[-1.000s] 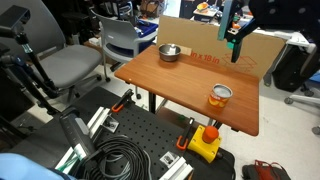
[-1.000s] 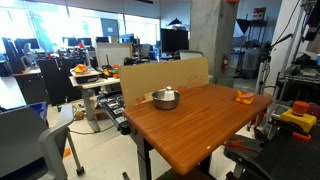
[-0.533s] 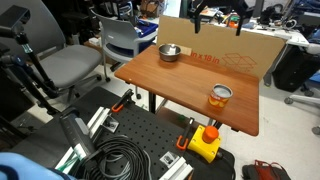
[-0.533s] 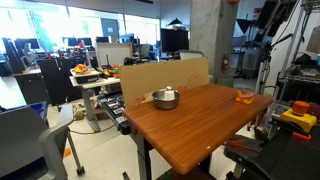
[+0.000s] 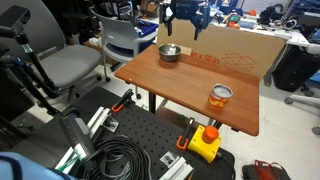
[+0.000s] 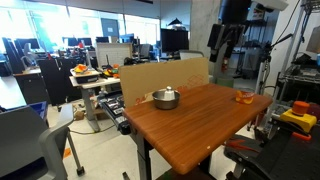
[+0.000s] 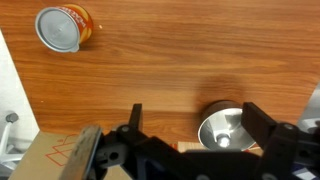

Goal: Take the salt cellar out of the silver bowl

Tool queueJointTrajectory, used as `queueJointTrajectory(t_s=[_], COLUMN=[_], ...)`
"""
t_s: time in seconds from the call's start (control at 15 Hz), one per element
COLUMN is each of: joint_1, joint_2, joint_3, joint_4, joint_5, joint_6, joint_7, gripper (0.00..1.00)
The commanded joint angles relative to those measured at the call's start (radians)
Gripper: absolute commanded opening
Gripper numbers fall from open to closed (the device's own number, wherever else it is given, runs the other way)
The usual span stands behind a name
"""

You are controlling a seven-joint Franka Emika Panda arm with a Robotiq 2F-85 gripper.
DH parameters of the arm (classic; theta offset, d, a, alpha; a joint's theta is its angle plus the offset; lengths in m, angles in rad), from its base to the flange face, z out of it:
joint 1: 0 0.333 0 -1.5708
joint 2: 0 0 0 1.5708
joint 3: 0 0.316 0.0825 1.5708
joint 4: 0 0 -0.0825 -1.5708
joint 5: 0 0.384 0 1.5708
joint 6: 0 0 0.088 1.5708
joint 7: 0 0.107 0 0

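Note:
The salt cellar's pale top (image 6: 169, 89) (image 7: 224, 141) pokes above the bowl's rim, so next my open gripper will go toward the right in the wrist view and down onto it.
The silver bowl (image 5: 170, 53) stands on the wooden table near its far edge, in front of a cardboard box; it also shows in an exterior view (image 6: 165, 99) and the wrist view (image 7: 226, 126). The salt cellar (image 7: 222, 141) stands inside it, seen from above as a small pale top, and its tip pokes above the rim in an exterior view (image 6: 168, 90). My gripper (image 7: 198, 120) is open and empty, high above the table, with the bowl just inside one finger. It hangs above and beside the bowl in both exterior views (image 5: 183, 29) (image 6: 222, 58).
An orange-labelled tin can (image 5: 220, 96) stands near the table's other end (image 6: 244, 97) (image 7: 63, 27). A cardboard box (image 5: 235, 50) lines the far table edge behind the bowl. Chairs, cables and equipment surround the table (image 5: 190, 85).
My gripper has travelled along the back of the table from the can's side towards the bowl, still short of it. The bowl, salt cellar and can have not moved.

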Motion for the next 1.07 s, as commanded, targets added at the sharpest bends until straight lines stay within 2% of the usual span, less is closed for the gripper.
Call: queueJointTrajectory(t_s=[0.0, 0.33, 0.53, 1.0], joint_1=[0.022, 0.046, 0.070, 0.099], joint_2=[0.180, 0.352, 0.438, 0.592], joint_3=[0.014, 0.035, 0.033, 0.026], joint_4=[0.177, 0.359, 0.464, 0.659], joint_5=[0.038, 0.055, 0.019, 0.004], joint_6=[-0.049, -0.118, -0.173, -0.274], joint_7=[-0.014, -0.044, -0.029, -0.041], gripper=[1.00, 1.00, 1.00, 1.00])
